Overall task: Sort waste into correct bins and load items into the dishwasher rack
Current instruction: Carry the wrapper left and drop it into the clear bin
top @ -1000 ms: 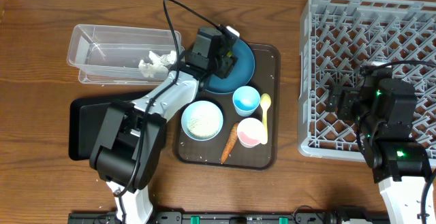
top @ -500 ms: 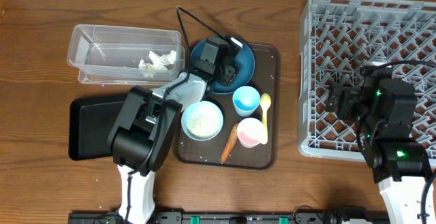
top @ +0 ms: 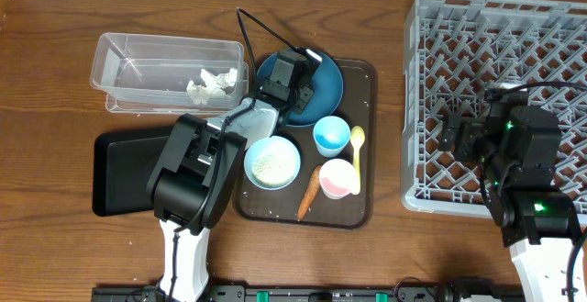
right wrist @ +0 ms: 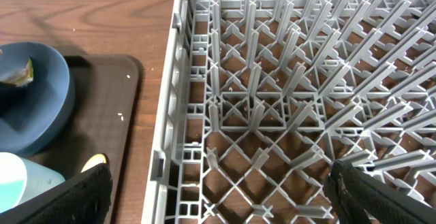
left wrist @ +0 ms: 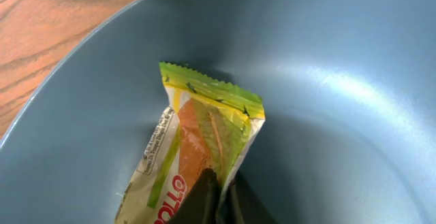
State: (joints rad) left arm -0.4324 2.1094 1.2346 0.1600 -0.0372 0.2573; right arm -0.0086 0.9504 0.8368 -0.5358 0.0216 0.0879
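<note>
My left gripper lifts out of the dark-blue plate next, then moves over the tub beside that tissue, since crumpled tissue already lies there.
In the left wrist view, my left gripper [left wrist: 221, 190] is shut on the lower part of the yellow-green snack wrapper [left wrist: 204, 125], which lies inside the dark-blue plate [left wrist: 340, 81]. From overhead, the left gripper [top: 292, 80] reaches down into that plate [top: 328, 86] at the back of the brown serving tray [top: 362, 201]. My right gripper [top: 457, 135] stands open above the left part of the grey dishwasher rack [top: 514, 27], nothing between its fingers. Crumpled tissue [top: 209, 83] lies in the clear tub [top: 138, 63]. The black tray [top: 119, 169] sits in front of it.
On the serving tray stand a bowl [top: 271, 162] with rice grains, a light-blue cup [top: 331, 136], a pink cup [top: 337, 178], a pale yellow spoon [top: 357, 155] and a carrot [top: 309, 192]. The left arm's cable arcs over the tub's right end.
My left gripper moved down into the plate, then closed on the snack wrapper. The right arm has not moved.
</note>
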